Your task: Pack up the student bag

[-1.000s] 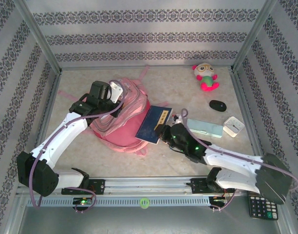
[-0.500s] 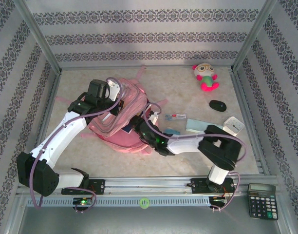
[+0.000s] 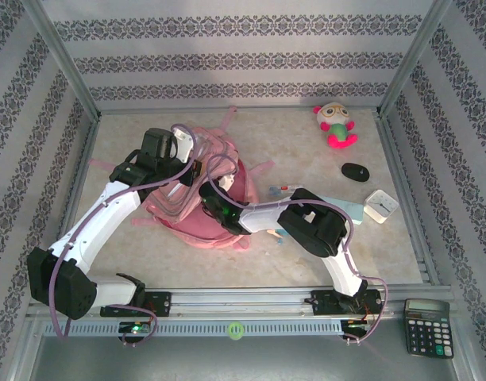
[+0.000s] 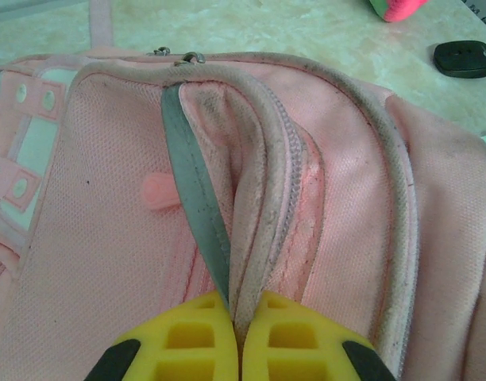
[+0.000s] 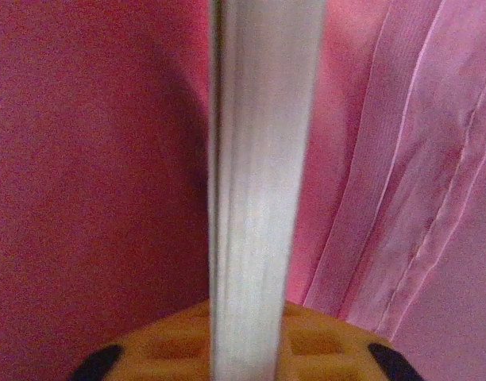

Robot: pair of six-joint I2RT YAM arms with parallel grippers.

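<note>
My left gripper is above the bag's opening (image 3: 202, 225) and needs to go down slightly back over it. It should fold the bag's raised flap shut before I let go of the bag's zip edge.
The student bag (image 3: 179, 216), a pink backpack, lies left of the table's middle with its mouth held apart. My left gripper (image 3: 197, 164) is shut on the bag's zip edge and a grey strap (image 4: 197, 214); the yellow fingers (image 4: 187, 337) pinch the fabric (image 4: 108, 238). My right gripper (image 3: 209, 196) reaches into the bag's mouth from the right. In the right wrist view a book (image 5: 259, 159) stands edge-on, its white pages between the orange pads (image 5: 167, 345), with the bag's pink lining (image 5: 92, 159) all around. The right gripper (image 5: 249, 337) is closed on that book.
A plush toy (image 3: 335, 125) lies at the back right, with a black mouse (image 3: 355, 171) in front of it. A small white clock (image 3: 381, 205) and a teal case (image 3: 342, 206) sit to the right of the bag. A calculator (image 3: 428, 327) rests beyond the rail at the near right.
The right arm has swung left and pushed the blue book from outside the bag into its mouth. The left gripper has kept its hold on the bag's edge.
</note>
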